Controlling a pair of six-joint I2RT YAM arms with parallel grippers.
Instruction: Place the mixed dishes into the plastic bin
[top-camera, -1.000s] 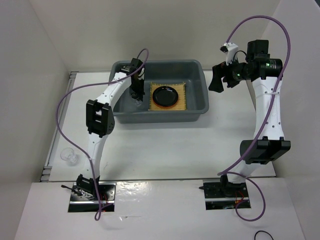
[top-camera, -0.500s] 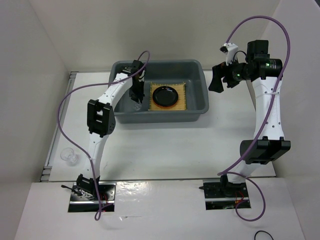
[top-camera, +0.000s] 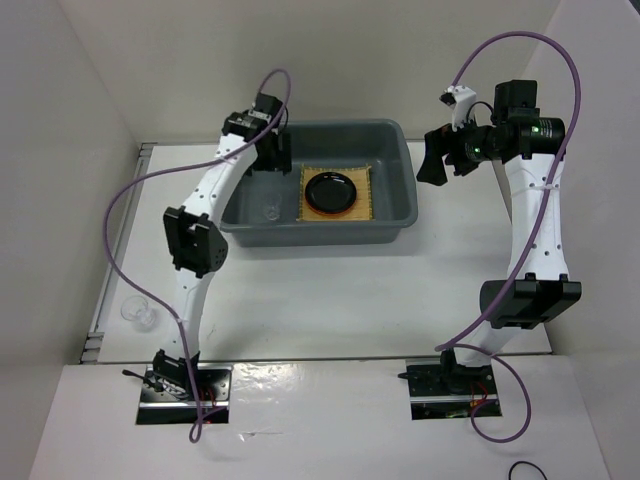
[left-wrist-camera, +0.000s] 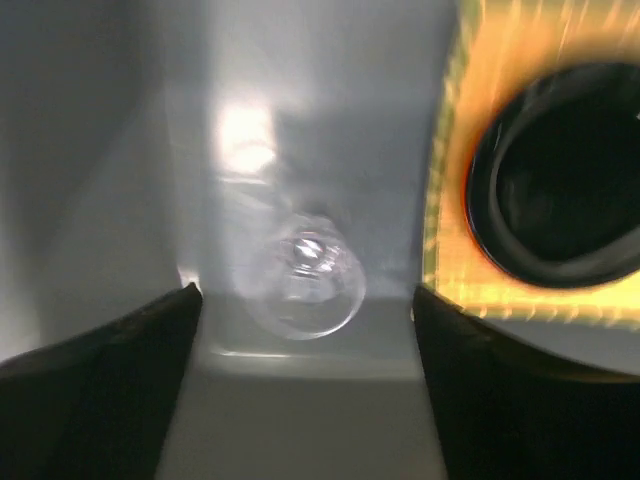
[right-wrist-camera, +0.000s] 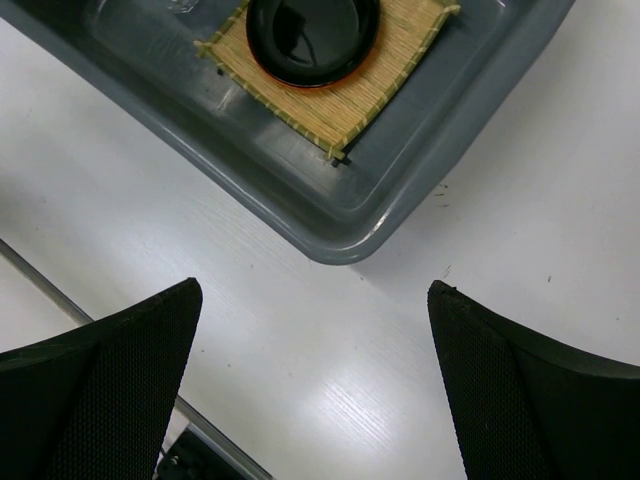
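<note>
My left gripper needs to move back, to the left in the top view, and down to the second cup's rim (top-camera: 133, 308), as that cup is still outside the bin (top-camera: 322, 234).
The dark grey plastic bin (top-camera: 322, 234) stands at mid-table. Inside it lies the tan mat (top-camera: 361, 189), with the black plate (top-camera: 331, 191) on it and an orange plate's rim (left-wrist-camera: 468, 196) showing under the black one. One clear glass cup (top-camera: 270, 211) rests free on the bin floor, left of the mat. My left gripper (top-camera: 270, 152) hovers open over the bin's far left corner; in the left wrist view the cup (left-wrist-camera: 305, 283) sits below the gap, touching neither finger. A second glass cup (top-camera: 138, 313) stands on the table at the far left. My right gripper (top-camera: 437, 160) hangs open, high to the right of the bin.
White walls close in the table on the left, back and right. A metal rail (top-camera: 100, 310) runs along the left edge beside the loose cup. In the right wrist view the bin's corner (right-wrist-camera: 345, 243) lies ahead of the open gripper (right-wrist-camera: 312, 288), over bare white table.
My left gripper opened and let the glass cup go onto the bin floor, then drew up and back toward the far left corner. The right arm stayed still.
</note>
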